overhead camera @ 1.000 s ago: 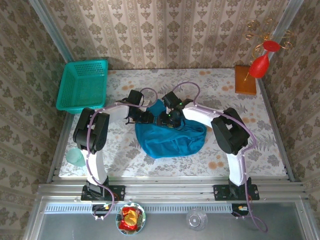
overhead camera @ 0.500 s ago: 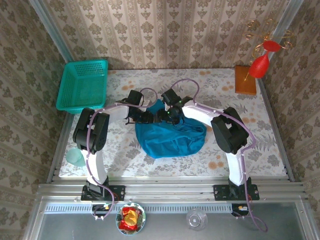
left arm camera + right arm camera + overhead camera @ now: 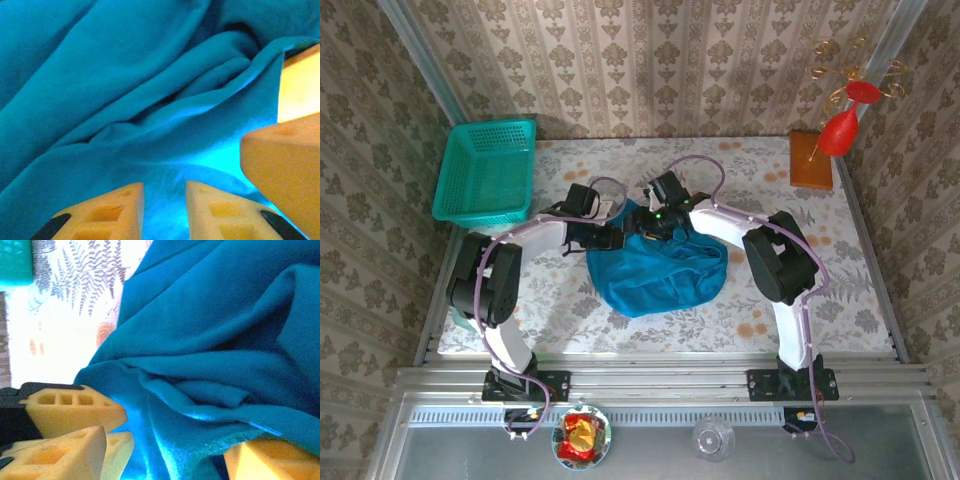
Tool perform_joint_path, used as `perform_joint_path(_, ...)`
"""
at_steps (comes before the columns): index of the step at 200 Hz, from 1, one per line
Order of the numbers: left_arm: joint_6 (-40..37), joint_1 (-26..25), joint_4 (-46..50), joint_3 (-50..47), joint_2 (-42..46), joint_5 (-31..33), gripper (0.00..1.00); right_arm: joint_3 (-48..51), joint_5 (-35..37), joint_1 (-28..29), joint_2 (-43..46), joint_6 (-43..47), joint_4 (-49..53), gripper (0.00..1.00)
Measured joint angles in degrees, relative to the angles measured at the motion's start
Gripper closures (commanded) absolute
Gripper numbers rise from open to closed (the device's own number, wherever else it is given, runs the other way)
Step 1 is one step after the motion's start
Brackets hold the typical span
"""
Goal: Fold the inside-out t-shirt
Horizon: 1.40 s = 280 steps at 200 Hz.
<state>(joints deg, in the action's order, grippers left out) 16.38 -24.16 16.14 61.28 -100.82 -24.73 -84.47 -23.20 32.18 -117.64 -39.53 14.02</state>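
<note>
The hemmed fold runs through my right gripper's open gap, so next my right gripper will draw slightly away from the left gripper, return beside those fingers and close.
The inside-out t-shirt (image 3: 658, 272) lies in a crumpled blue-teal heap at the middle of the table. My left gripper (image 3: 612, 238) is at the heap's upper left edge. In the left wrist view its fingers (image 3: 165, 202) stand close together with a fold of the t-shirt (image 3: 125, 100) pinched between them. My right gripper (image 3: 648, 220) is right next to it at the heap's top. Its fingers (image 3: 170, 457) stand wide apart, and a hemmed edge of the t-shirt (image 3: 215, 340) runs through the gap. The left gripper's yellow fingers (image 3: 70, 407) show just beside it.
A teal mesh basket (image 3: 488, 170) stands at the back left corner. A wooden block (image 3: 811, 160) with a red ornament is at the back right. A pale green cup (image 3: 463, 318) sits by the left edge, behind my left arm. The flowered tabletop (image 3: 818, 315) is bare to the right.
My left arm's elbow has swung out to the left and toward the front. The right gripper has shifted a little toward the back, and the shirt's top edge has moved with the grippers.
</note>
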Motion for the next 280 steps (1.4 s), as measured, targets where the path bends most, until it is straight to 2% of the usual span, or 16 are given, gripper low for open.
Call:
perform_joint_path(43, 0.6, -0.1, -0.7, -1.2, 0.1, -0.6, 0.73, 6.3, -5.0, 0.0, 7.7, -3.0, -3.6, 0.46)
perform_joint_path(75, 0.6, -0.1, -1.3, -1.2, 0.1, -0.6, 0.73, 8.3, -6.0, 0.0, 11.0, -3.7, -4.6, 0.45)
perform_joint_path(155, 0.6, -0.1, -1.6, -1.3, 0.1, -0.8, 0.73, 4.8, 7.0, 0.3, 7.3, 5.8, 9.2, 0.37)
perform_joint_path(239, 0.6, -0.1, -1.6, -1.3, 0.1, -0.8, 0.73, 2.5, 4.7, 0.6, 2.1, 8.8, 4.8, 0.37)
perform_joint_path(280, 0.7, -0.1, -1.6, -1.6, 0.1, -0.8, 0.73, 0.4, 3.0, 0.6, 1.8, 8.7, 0.9, 0.42)
